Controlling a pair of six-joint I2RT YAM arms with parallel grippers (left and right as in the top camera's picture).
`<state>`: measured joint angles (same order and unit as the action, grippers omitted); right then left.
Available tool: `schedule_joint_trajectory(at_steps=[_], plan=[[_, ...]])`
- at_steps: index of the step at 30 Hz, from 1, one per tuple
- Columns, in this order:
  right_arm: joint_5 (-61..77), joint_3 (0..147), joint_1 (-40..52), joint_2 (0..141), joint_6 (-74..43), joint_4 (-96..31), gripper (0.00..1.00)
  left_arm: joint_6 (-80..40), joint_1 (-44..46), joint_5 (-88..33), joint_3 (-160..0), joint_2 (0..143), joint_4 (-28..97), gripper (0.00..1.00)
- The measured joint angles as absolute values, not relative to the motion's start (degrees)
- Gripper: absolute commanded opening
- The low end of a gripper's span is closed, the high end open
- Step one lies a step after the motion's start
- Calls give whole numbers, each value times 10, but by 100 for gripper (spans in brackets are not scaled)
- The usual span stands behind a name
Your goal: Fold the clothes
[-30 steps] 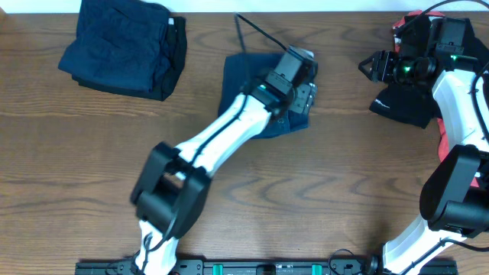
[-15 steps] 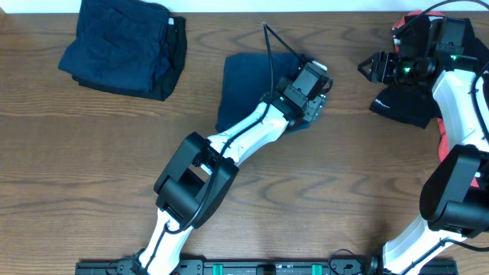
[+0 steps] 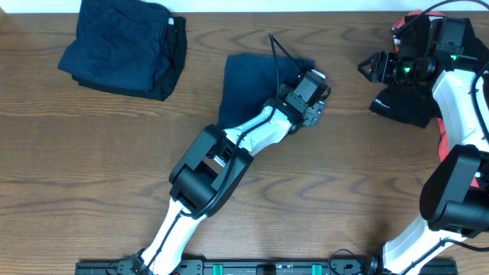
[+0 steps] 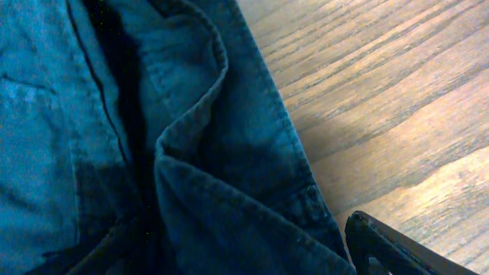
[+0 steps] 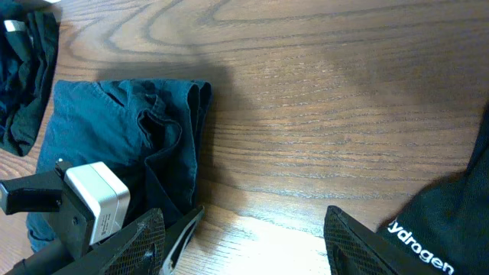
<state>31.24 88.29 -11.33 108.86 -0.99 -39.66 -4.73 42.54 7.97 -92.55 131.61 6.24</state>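
My left gripper will next ease slightly down onto the rumpled garment's edge on the shirt's side and close, since folds already lie between its open fingers.
A dark navy garment (image 3: 244, 84) lies rumpled at the table's middle back. It also shows in the left wrist view (image 4: 191, 153) and the right wrist view (image 5: 114, 137). My left gripper (image 3: 317, 98) is low at its right edge, jaws open, with folds of cloth between them (image 4: 252, 260). Only the right finger shows; the left one is lost in dark cloth. A folded stack of navy garments (image 3: 122, 46) sits at the back left. My right gripper (image 3: 368, 67) is open and empty (image 5: 244, 229), beside a black-and-coral shirt (image 3: 405, 103).
The shirt shows white lettering at the lower right of the right wrist view (image 5: 439, 237). The left arm (image 3: 229, 145) slants across the wooden table (image 3: 344, 176) from the front. A black cable (image 3: 273, 53) arches over the middle garment.
My left gripper has slid right and slightly toward the front, to the garment's right edge, and the left arm's elbow has swung right. The right arm has not moved.
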Motion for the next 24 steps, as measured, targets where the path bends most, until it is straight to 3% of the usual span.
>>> schedule_joint_trajectory(at_steps=[10,24], plan=[[312,883,-113,1089,-6,-410,65,74,427,136,-945,1332,90,76],[312,883,-113,1089,-1,-413,65,156,392,259,-957,1333,202,24]])
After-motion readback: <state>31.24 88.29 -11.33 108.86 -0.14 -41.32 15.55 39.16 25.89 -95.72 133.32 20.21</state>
